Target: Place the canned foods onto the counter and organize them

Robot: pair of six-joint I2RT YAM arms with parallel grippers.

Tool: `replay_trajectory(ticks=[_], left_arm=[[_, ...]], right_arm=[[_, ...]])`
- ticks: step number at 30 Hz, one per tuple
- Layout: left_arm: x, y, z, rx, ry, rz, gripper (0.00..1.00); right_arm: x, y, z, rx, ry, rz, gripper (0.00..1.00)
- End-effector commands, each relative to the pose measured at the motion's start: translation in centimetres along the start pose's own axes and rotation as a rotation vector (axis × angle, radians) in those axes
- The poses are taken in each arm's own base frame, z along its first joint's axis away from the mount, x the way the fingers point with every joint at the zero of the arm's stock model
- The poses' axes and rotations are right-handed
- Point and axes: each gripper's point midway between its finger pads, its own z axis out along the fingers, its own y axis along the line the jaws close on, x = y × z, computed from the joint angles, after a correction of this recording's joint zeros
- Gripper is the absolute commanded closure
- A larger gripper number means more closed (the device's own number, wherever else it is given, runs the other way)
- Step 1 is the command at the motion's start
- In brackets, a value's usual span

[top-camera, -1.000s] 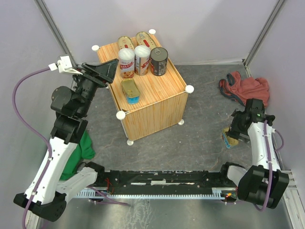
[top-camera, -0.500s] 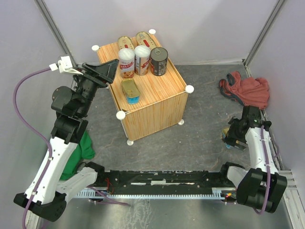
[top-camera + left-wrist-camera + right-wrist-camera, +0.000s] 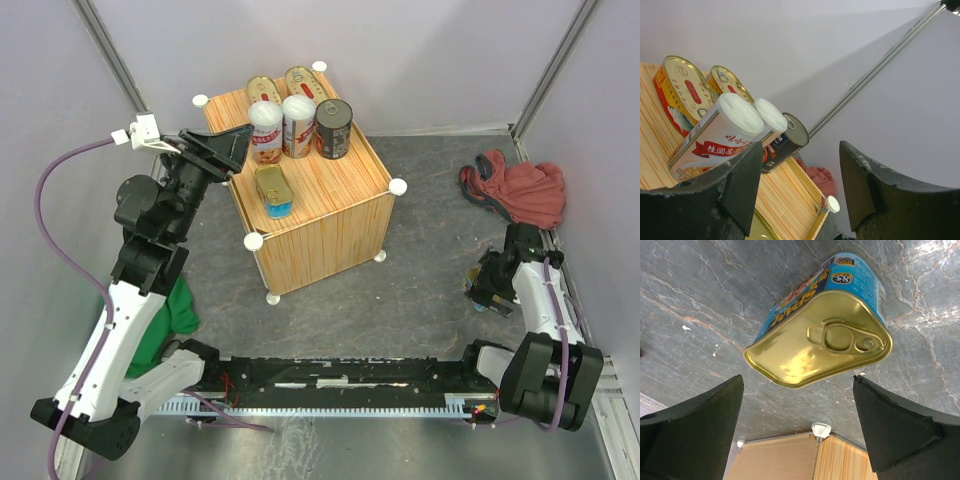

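Observation:
Next, my right gripper needs to turn and lower over the rectangular gold tin [image 3: 473,276] [image 3: 818,344] with blue sides, fingers astride it, since the tin sits at an angle below the open fingers.
On the wood-grain counter [image 3: 340,190] stand two oval gold tins [image 3: 264,88] [image 3: 303,82], two white-lidded tins [image 3: 265,132] [image 3: 298,125] and a dark round tin [image 3: 333,128]. A rectangular gold tin [image 3: 273,190] lies in front of them. My left gripper [image 3: 225,150] hovers open at the counter's left edge, holding nothing; its wrist view shows the white-lidded tin [image 3: 715,135] and the counter [image 3: 790,195]. On the floor at right lies another rectangular gold tin with blue sides [image 3: 820,340]. My right gripper [image 3: 797,390] stands open just above it, apart from it, and largely hides it in the top view.
A red cloth [image 3: 515,188] lies on the floor at the back right, beyond the right arm. A green cloth [image 3: 175,305] sits under the left arm. Grey walls close in both sides. White knobs [image 3: 398,186] stick out at the counter's corners.
My right gripper has lowered over the floor tin, covering more of it. The left arm has shifted very slightly toward the counter. No tin has moved.

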Motion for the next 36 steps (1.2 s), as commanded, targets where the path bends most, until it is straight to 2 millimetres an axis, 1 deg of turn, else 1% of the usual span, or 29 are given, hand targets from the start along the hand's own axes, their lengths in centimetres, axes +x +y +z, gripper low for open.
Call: replay_trajectory(ticks=[1, 7, 11, 16, 20, 25, 34, 36], left_arm=[[-1.3, -1.2, 0.2, 0.037, -0.026, 0.010, 0.31], [-1.1, -1.2, 0.6, 0.045, -0.019, 0.012, 0.31], [-0.9, -1.0, 0.7, 0.042, -0.016, 0.017, 0.31], [-0.7, -0.8, 0.9, 0.042, -0.009, 0.022, 0.31], [-0.7, -0.7, 0.9, 0.040, -0.011, 0.026, 0.31], [-0.6, -0.6, 0.9, 0.037, -0.010, 0.028, 0.31], [-0.7, -0.5, 0.8, 0.042, -0.018, 0.011, 0.31], [-0.6, -0.6, 0.7, 0.045, -0.018, 0.005, 0.31]], right_arm=[[-0.6, 1.1, 0.5, -0.019, -0.027, 0.031, 0.02], [-1.1, 1.7, 1.3, -0.011, -0.037, 0.034, 0.02], [-1.5, 1.7, 2.0, 0.017, -0.045, 0.019, 0.02], [-1.5, 1.6, 2.6, 0.067, -0.042, -0.029, 0.03], [-1.5, 1.4, 3.1, 0.118, -0.039, -0.100, 0.05], [-0.9, 1.2, 3.6, 0.151, -0.008, -0.173, 0.11], [0.1, 2.0, 3.5, 0.114, 0.049, -0.366, 0.28], [0.4, 2.1, 3.3, 0.103, 0.051, -0.409, 0.35]])
